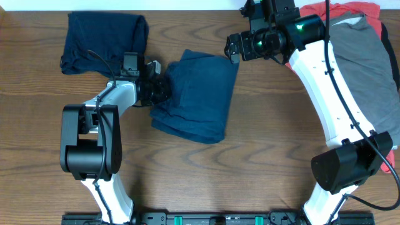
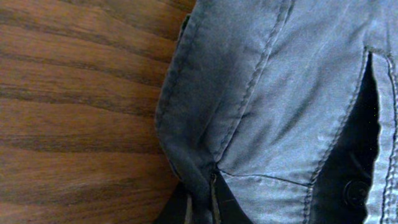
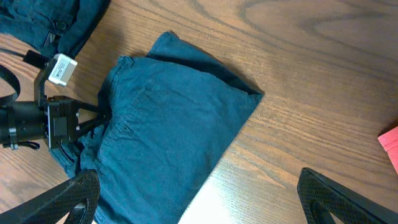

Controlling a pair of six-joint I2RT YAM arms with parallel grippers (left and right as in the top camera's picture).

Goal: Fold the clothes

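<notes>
My left gripper lifts the folded shorts next, carries them outward over the second dark blue garment (image 1: pixel 104 42) and lowers to release them, since that garment lies folded there.
A dark blue pair of shorts (image 1: pixel 200 94) lies folded in the middle of the wooden table; it also shows in the right wrist view (image 3: pixel 168 143). My left gripper (image 1: pixel 159 87) is at the garment's left edge, shut on a fold of the blue cloth (image 2: pixel 205 186), with seams and a button in close view. My right gripper (image 1: pixel 234 49) hangs above the garment's upper right corner, open and empty; its fingers (image 3: pixel 199 199) are spread wide over the cloth and bare wood.
A second dark blue garment (image 1: pixel 103 40) lies folded at the back left. A pile of grey (image 1: pixel 359 69) and red clothes (image 1: pixel 350 9) sits at the right edge.
</notes>
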